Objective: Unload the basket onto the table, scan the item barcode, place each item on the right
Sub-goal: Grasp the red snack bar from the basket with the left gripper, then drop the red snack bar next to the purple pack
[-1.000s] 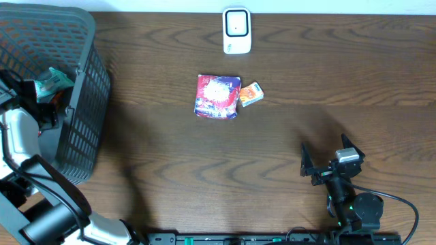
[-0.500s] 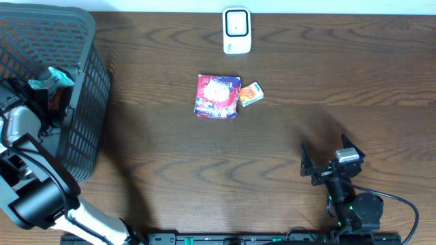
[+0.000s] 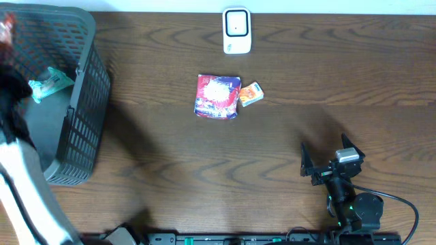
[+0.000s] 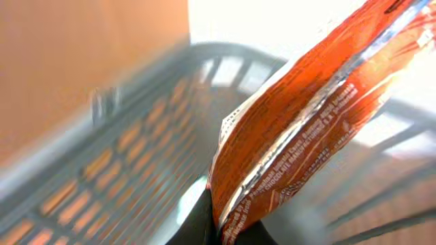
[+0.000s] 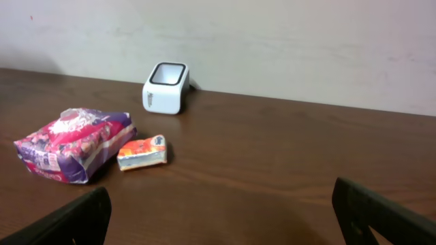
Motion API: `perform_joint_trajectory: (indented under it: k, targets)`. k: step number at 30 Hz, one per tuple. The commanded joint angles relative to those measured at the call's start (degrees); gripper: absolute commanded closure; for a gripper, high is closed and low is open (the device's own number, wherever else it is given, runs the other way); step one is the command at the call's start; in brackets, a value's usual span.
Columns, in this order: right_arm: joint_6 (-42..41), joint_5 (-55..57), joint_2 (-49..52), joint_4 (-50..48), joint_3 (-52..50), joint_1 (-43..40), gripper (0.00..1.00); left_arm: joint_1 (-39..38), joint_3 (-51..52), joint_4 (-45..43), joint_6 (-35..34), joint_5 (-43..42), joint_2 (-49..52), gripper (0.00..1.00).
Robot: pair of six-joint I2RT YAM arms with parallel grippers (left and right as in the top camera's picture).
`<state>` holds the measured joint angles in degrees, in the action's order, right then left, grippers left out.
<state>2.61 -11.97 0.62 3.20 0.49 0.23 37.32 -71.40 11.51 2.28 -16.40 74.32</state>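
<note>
The tabletop by the pouch's basket-side edge (image 3: 187, 99) is bare, so the left gripper needs to bring the packet over the basket's rim, lower it there and let go.
My left gripper (image 4: 221, 231) is shut on the lower end of an orange foil packet (image 4: 306, 116), which hangs above the grey basket (image 4: 136, 136). In the overhead view that packet (image 3: 5, 30) shows as a reddish blur at the far left edge, over the basket (image 3: 85, 75). The white barcode scanner (image 3: 236, 30) stands at the table's far middle, well to the right of the basket. My right gripper (image 3: 330, 163) rests open near the front right, with nothing between its fingers (image 5: 61, 221); its view shows the scanner (image 5: 165, 87) ahead.
A purple-red pouch (image 3: 217, 96) and a small orange packet (image 3: 251, 93) lie side by side in front of the scanner. A teal packet (image 3: 49, 83) lies inside the basket. The left arm shows only as a pale blur along the left edge.
My left gripper has shut on the orange packet inside the basket and lifted it up toward the far left. The right arm has not moved.
</note>
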Motion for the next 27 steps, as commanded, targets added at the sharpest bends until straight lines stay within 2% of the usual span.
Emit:
perform_joint_trajectory:
  k: [1,3,5,13,15,19,25,27]
  targets:
    - [0.68,0.04,-0.31,0.17,-0.17,-0.68,0.01,-1.18,-0.70,-2.03,-20.28,-12.57,-5.84,0.93]
    - [0.68,0.04,-0.31,0.15,-0.17,-0.68,0.01,-5.01,-0.70,-2.16,-29.55,-13.44,-8.28,0.93]
    - [0.68,0.04,-0.31,0.15,-0.17,-0.68,0.01,-9.75,-0.70,-1.64,-33.38,-13.44,-8.87,0.93]
    - [0.68,0.04,-0.31,0.17,-0.17,-0.68,0.01,-35.74,-0.70,5.95,-34.10,-11.10,-3.45,0.93]
    - [0.68,0.04,-0.31,0.15,-0.17,-0.68,0.01,-41.88,-0.70,8.85,-34.10,-5.55,0.13,0.93]
    - [0.68,0.04,-0.31,0.15,-0.17,-0.68,0.01,-49.42,-0.70,11.02,-34.07,7.78,7.15,0.93]
    - [0.68,0.04,-0.31,0.15,-0.17,-0.68,0.01,-52.92,-0.70,12.13,-34.10,26.47,17.33,0.93]
    - [0.68,0.04,-0.31,0.15,-0.17,-0.68,0.01,-52.87,-0.70,13.16,-34.10,30.29,20.17,0.93]
